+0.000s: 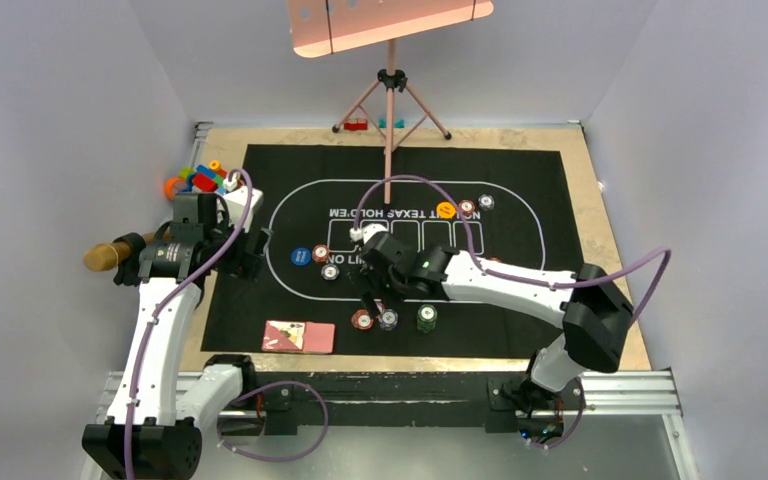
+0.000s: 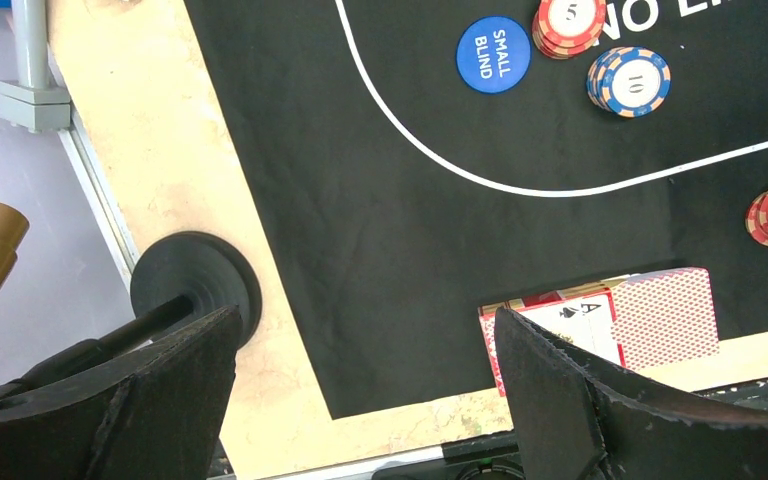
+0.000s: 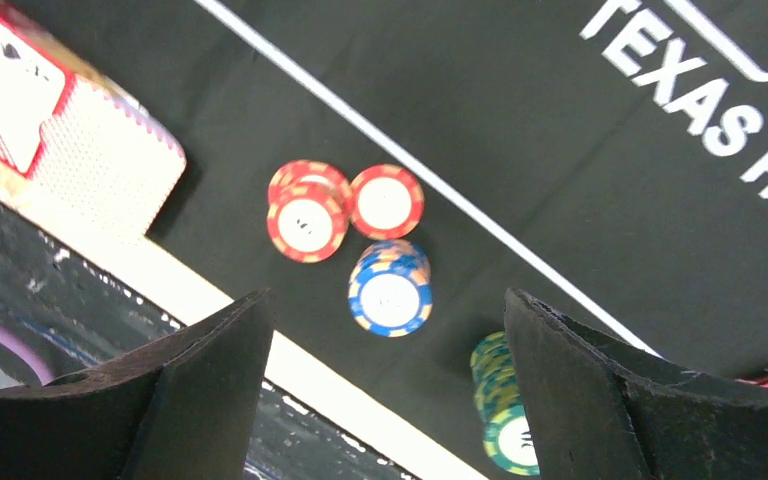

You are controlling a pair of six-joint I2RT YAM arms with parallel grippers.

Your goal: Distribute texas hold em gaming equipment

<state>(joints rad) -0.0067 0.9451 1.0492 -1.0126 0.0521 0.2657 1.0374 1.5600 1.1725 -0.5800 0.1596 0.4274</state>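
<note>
The blue-grey stack stands below my right gripper, between its open fingers. I should lower the gripper around the stack's upper chips and close it.
On the black mat, three chip stacks sit near the front edge: red, blue-grey and green. My right gripper is open and empty, hovering just above and behind them. In the right wrist view the red chips, blue stack and green stack lie below the open gripper. The pink-backed cards lie at the mat's front left. My left gripper is open and empty over the mat's left side. The triangle does not show.
A blue button with red and blue chips sits left of centre. An orange button and two chips sit further back. Toy blocks lie at the back left, a tripod behind the mat.
</note>
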